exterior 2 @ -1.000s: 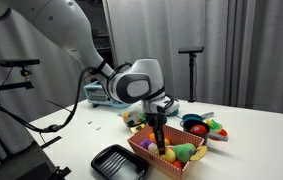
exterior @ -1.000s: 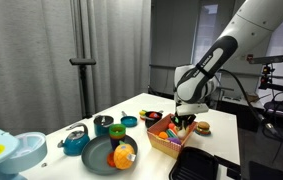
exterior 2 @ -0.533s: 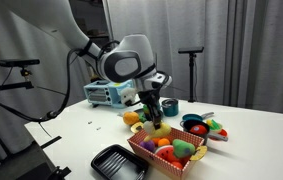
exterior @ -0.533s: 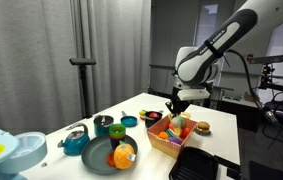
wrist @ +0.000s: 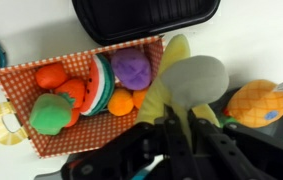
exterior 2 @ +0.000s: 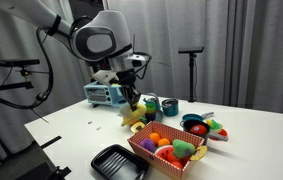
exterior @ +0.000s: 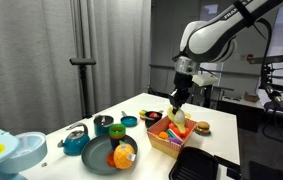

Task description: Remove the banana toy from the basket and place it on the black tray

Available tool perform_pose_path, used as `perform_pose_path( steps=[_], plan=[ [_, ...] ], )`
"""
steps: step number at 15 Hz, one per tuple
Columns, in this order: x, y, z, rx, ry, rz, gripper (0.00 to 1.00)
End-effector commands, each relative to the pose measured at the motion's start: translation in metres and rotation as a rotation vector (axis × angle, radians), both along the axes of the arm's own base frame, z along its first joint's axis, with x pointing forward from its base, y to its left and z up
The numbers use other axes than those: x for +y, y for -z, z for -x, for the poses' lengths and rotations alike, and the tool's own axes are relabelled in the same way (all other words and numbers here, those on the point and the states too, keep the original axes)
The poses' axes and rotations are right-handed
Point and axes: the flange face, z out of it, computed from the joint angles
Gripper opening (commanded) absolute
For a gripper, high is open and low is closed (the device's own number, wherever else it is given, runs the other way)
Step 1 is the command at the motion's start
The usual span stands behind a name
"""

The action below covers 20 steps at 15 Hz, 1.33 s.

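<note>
The robot's gripper should next move back and down with the banana toy, then release it low over the black tray (exterior: pixel 196 166) beside the basket.
My gripper (wrist: pixel 177 128) is shut on the banana toy (wrist: pixel 173 82), a pale-yellow curved piece that sticks out past the fingertips. In both exterior views the gripper (exterior: pixel 178 100) (exterior 2: pixel 131 97) hangs well above the table, over the basket's far end, with the banana (exterior: pixel 178 113) below it. The basket (exterior: pixel 162 141) (exterior 2: pixel 157 163) (wrist: pixel 21 100) is red-and-white checked and holds several toy foods. The black tray (exterior: pixel 196 166) (exterior 2: pixel 116 160) (wrist: pixel 146 20) lies empty right beside the basket.
A yellow-orange toy (wrist: pixel 257 101) lies on the table beside the basket. A dark round plate (exterior: pixel 99 157) with an orange toy fruit, a teal pot (exterior: pixel 76 143) and small cups (exterior: pixel 103 125) stand further along the white table.
The gripper was down in the basket a second ago. It has risen well above the basket with the banana toy shut in it.
</note>
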Motion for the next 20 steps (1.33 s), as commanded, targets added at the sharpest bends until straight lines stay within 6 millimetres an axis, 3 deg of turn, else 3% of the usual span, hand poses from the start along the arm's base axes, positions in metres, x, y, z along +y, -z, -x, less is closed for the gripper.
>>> perform_pose_path(
  steps=[1,5,11,16,17,19,20],
  plan=[
    [0.043,0.007,0.011,0.042,-0.189,-0.049,0.02],
    [0.071,0.038,0.020,0.152,-0.380,-0.075,0.02],
    [0.049,0.079,0.036,0.256,-0.472,-0.016,0.02],
    [0.035,0.095,0.048,0.270,-0.502,0.029,0.02],
    [0.034,0.096,0.049,0.271,-0.504,0.037,0.34],
    [0.031,0.097,0.052,0.275,-0.504,0.044,0.42],
    [0.030,0.098,0.052,0.275,-0.505,0.046,0.51]
  ],
)
